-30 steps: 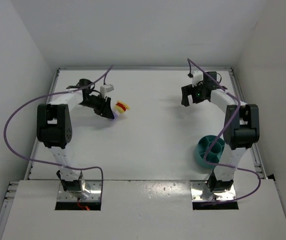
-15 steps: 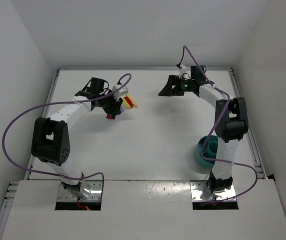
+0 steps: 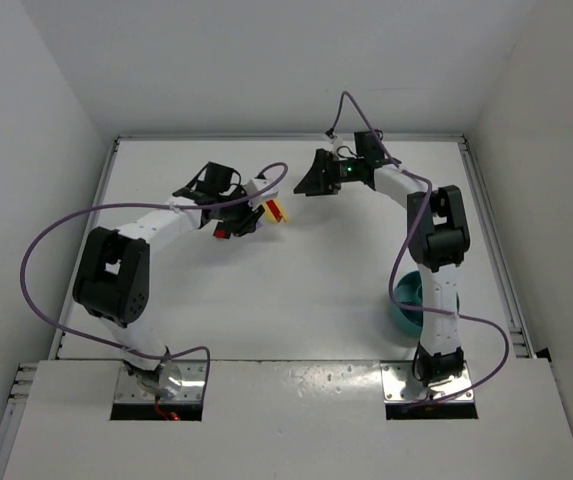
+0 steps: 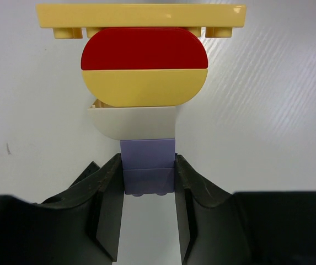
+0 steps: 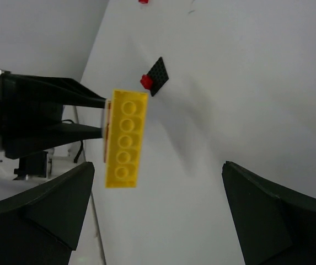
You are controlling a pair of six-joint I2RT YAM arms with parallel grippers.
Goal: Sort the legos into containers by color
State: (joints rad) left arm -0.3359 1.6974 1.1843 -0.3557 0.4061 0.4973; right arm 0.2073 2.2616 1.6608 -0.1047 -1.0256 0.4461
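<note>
My left gripper will lower and release the lavender brick on the clear, bare tabletop beside the small black plate.
My left gripper is shut on the lavender brick at the bottom of a joined lego stack. Above it sit a white piece, a yellow half-round, a red half-round and a yellow plate. The top view shows the left gripper holding the stack above the table at the back. My right gripper is open and empty just right of the stack. In the right wrist view the right gripper faces the yellow plate. The teal bowl sits near right, partly hidden by the right arm.
A small black plate with a red piece lies on the table below the stack, also seen in the top view. Another red bit lies farther off. White walls close the table's back and sides. Purple cables loop over both arms.
The left gripper has carried the lego stack to the right. The right arm has swung left from the back right, uncovering less of the bowl, and its open gripper is now close to the stack.
</note>
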